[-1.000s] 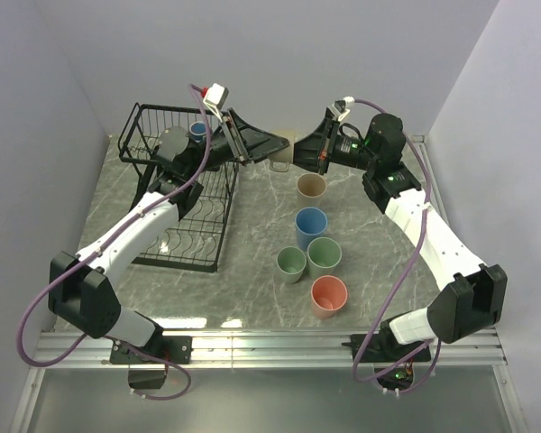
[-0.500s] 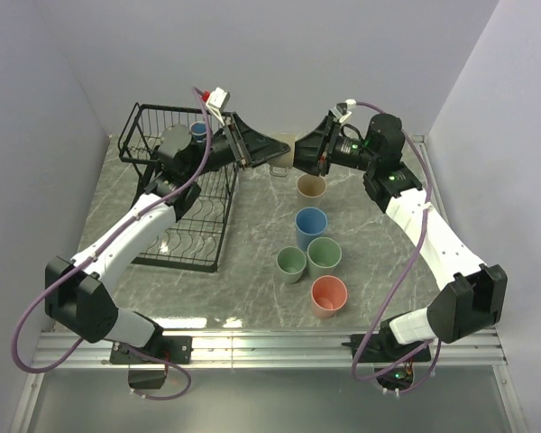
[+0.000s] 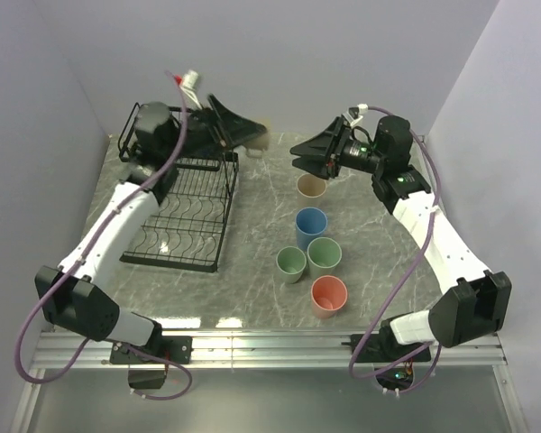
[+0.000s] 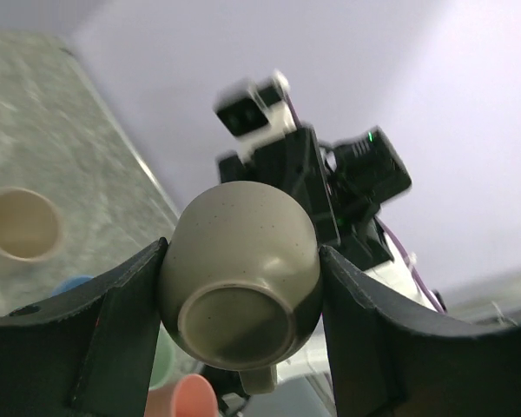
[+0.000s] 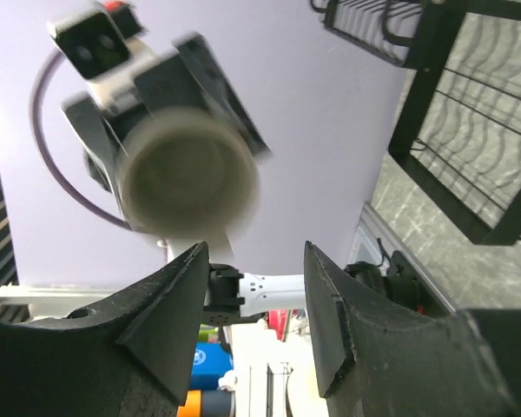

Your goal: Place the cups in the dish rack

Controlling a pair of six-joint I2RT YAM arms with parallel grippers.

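The dish rack's raised basket level [image 3: 191,160] is below the left gripper, to the left in the top view. The left gripper should next swing over it, tip the mug so its opening faces down, go lower and let go.
My left gripper [image 3: 252,133] is shut on the small beige mug [image 3: 262,136] and holds it in the air beside the far right corner of the black wire dish rack [image 3: 180,212]. In the left wrist view the mug [image 4: 239,278] sits bottom-out between the fingers [image 4: 122,330]. My right gripper [image 3: 298,155] is open and empty above the beige tumbler [image 3: 311,187]. The light blue [image 3: 310,223], two pale green [image 3: 291,263] [image 3: 324,255] and salmon [image 3: 329,295] tumblers stand upright in a cluster. The dark-blue cup is hidden behind my left arm.
The rack's raised basket tier [image 3: 141,126] is at the far left, and the plate-slot tier runs toward me. The right wrist view shows the rack [image 5: 451,130] and the blurred mug [image 5: 187,169]. Walls close in the back and both sides.
The two grippers met at the mug near the back centre. The right gripper has let go and pulled back right. The left gripper has carried the mug left toward the rack.
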